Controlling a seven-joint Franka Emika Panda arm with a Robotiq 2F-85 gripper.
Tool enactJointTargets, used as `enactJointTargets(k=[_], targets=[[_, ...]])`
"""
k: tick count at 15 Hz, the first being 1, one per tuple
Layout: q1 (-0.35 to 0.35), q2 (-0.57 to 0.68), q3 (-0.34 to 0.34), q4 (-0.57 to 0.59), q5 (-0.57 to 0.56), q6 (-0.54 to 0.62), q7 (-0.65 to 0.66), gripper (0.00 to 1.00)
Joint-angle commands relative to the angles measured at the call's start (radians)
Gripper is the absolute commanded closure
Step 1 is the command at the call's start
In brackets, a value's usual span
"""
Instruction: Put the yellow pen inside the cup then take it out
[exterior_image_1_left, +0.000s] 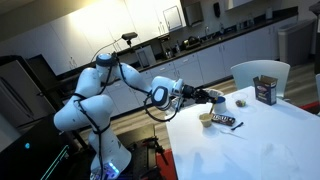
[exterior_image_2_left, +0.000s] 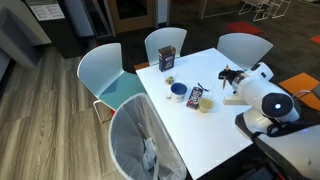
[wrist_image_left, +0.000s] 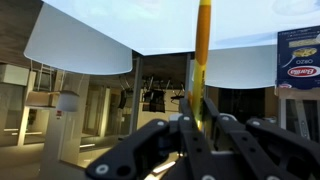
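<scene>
I will next tip my gripper downward and lower it toward the bare tabletop beside the cup to release the yellow pen (wrist_image_left: 203, 45), because that spot is below it.
My gripper (wrist_image_left: 200, 125) is shut on the yellow pen (wrist_image_left: 203, 45), which sticks straight out from between the fingers in the wrist view. In both exterior views the gripper (exterior_image_1_left: 216, 97) (exterior_image_2_left: 226, 74) hovers above the white table, apart from the small cream cup (exterior_image_1_left: 206, 119) (exterior_image_2_left: 205, 104). The cup stands upright on the table, below and a little to the side of the gripper. The pen can be seen in the exterior views as a thin yellow stick. The cup does not show in the wrist view.
A candy bar (exterior_image_1_left: 226, 122) (exterior_image_2_left: 195, 98) lies beside the cup. A blue-and-white vessel (exterior_image_2_left: 178, 92) and a dark rectangular box (exterior_image_1_left: 265, 90) (exterior_image_2_left: 167, 60) (wrist_image_left: 300, 60) stand on the white table (exterior_image_1_left: 270, 140) (exterior_image_2_left: 180, 125). White chairs (exterior_image_2_left: 105, 70) ring the table.
</scene>
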Motion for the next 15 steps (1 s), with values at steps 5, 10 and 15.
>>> enactJointTargets(k=[5,10,15], targets=[[-0.279,-0.431,-0.038,-0.033,-0.384,0.0,0.005,0.96],[-0.563,-0.655,0.029,-0.015,-0.635,-0.081,-0.043,0.96],[-0.982,-0.822,0.407,0.051,-0.53,-0.282,-0.339,0.96]])
